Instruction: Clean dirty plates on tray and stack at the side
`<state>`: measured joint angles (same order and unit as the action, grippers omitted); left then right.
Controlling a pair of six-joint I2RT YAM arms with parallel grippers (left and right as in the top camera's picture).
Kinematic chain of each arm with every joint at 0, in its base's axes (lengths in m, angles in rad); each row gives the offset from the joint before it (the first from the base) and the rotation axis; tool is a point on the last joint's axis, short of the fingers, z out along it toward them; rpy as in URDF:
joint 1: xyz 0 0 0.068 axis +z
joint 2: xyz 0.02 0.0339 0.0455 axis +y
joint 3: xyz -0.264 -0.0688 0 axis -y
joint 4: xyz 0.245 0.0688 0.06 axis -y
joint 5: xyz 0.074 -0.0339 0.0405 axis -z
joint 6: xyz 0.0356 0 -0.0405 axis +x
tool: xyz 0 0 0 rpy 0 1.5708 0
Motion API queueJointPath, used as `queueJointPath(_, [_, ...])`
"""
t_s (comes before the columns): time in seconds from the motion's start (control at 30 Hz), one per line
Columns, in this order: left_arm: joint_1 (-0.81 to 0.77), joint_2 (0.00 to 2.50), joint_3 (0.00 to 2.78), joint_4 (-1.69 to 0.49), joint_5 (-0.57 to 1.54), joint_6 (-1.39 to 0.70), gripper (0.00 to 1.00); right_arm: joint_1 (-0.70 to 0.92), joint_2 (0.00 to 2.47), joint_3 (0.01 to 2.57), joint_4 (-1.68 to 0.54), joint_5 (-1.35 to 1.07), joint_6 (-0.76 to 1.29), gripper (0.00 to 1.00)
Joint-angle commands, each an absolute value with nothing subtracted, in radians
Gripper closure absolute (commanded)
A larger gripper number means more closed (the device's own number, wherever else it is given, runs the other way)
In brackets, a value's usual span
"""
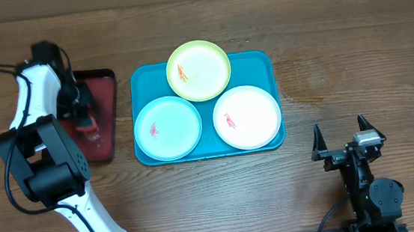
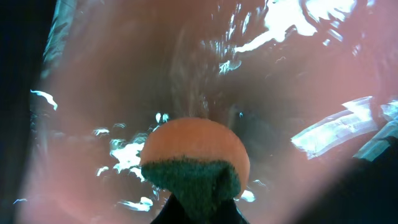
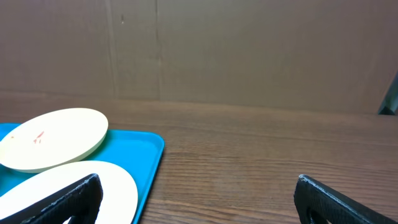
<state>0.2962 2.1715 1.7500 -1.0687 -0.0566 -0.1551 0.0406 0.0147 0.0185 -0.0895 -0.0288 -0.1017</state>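
The smeared mint-blue plate (image 1: 172,127) lies to the right in the overhead view, so the left gripper needs to rise next, cross that way, lower and release the sponge on the plate.
Three plates lie on the turquoise tray (image 1: 266,62): a yellow-green plate (image 1: 198,70) at the back, overlapping the tray's far rim, a mint-blue plate (image 1: 167,127) front left and a white plate (image 1: 247,117) front right. Each carries a small red-orange smear. My left gripper (image 1: 83,118) is down in the dark-red tray (image 1: 101,87), left of the turquoise one. In the left wrist view it (image 2: 199,214) is shut on an orange sponge with a green scrub face (image 2: 196,165). My right gripper (image 1: 348,137) stands open over bare wood right of the tray, nothing between its fingers (image 3: 68,199).
The right wrist view shows the yellow-green plate (image 3: 56,138), the white plate (image 3: 93,183) and the turquoise tray's corner (image 3: 149,152), with brown wood tabletop (image 3: 249,168) and a cardboard wall beyond. The red tray's floor (image 2: 124,74) is glossy with wet highlights.
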Motion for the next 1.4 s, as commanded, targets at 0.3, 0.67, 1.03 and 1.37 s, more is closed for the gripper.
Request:
queueJointPath(0.3, [0.293,2.003,2.114,-1.339,-0.051,-0.27,0.96,0.038,0.005,0.008,-0.083,-0.027,-0.102,0.0])
queueJointPath(0.67, [0.295,2.087,1.758,-1.153,-0.051,-0.274,0.96,0.038,0.005,0.008,-0.083,-0.027,-0.102,0.0])
queueJointPath(1.03, [0.34,1.959,2.063,-1.451,-0.023,-0.294,0.96,0.038,0.005,0.008,-0.083,-0.027,-0.102,0.0])
queueJointPath(1.37, [0.218,1.953,1.861,-1.393,0.095,-0.32,0.96,0.038,0.005,0.008,-0.083,-0.027,-0.102,0.0])
